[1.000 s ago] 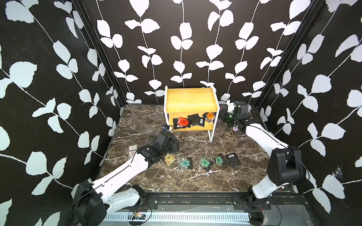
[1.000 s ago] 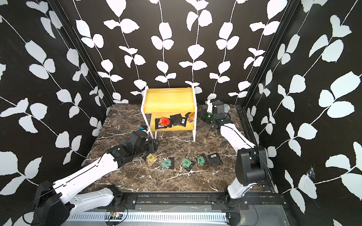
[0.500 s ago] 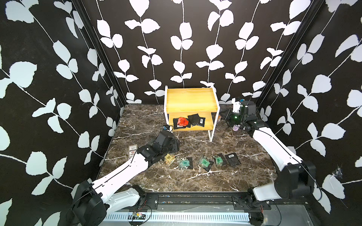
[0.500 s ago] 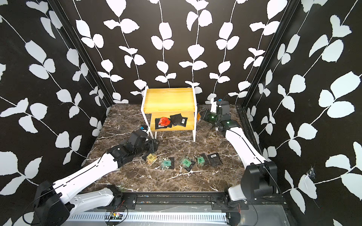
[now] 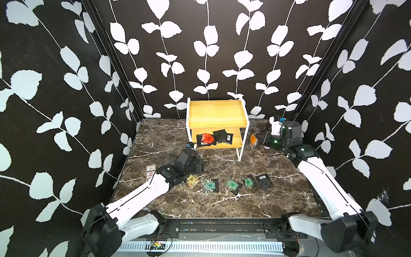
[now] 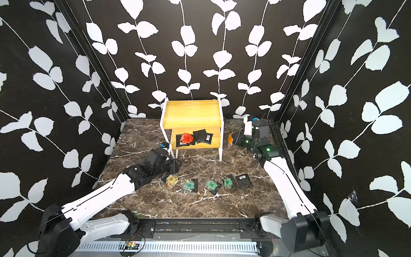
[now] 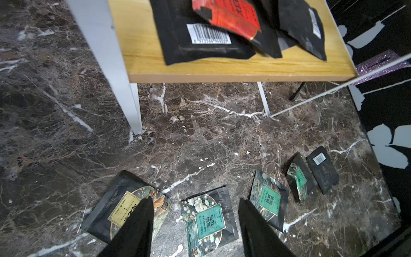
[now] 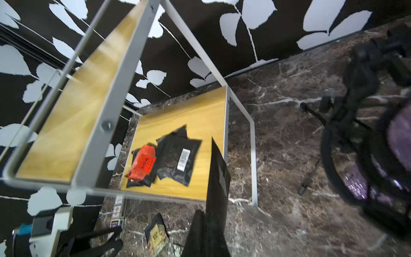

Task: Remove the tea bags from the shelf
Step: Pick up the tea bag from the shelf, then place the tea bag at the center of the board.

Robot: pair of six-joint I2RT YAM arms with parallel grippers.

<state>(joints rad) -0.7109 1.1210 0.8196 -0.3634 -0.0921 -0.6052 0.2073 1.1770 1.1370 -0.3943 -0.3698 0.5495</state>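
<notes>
I will move my right gripper back and down and let go of the orange-labelled tea bag on the marble beside the row's black tea bag, because the marble is bare there.
The shelf stands at the back middle. Its lower yellow board carries a red-labelled tea bag and black tea bags. My right gripper is shut on an orange-labelled tea bag, held upright in the air just right of the shelf's legs. In the right wrist view that tea bag shows edge-on. Several tea bags lie in a row on the table: yellow, green and black. My left gripper hangs open and empty low over the yellow and green ones.
A printed card lies near the left wall, beside my left arm. A purple glittery object on thin black legs stands on the marble right of the shelf. Patterned walls close in on three sides.
My right gripper has drawn the orange-labelled tea bag off the lower board and out past the shelf's right side. The left arm has not moved.
</notes>
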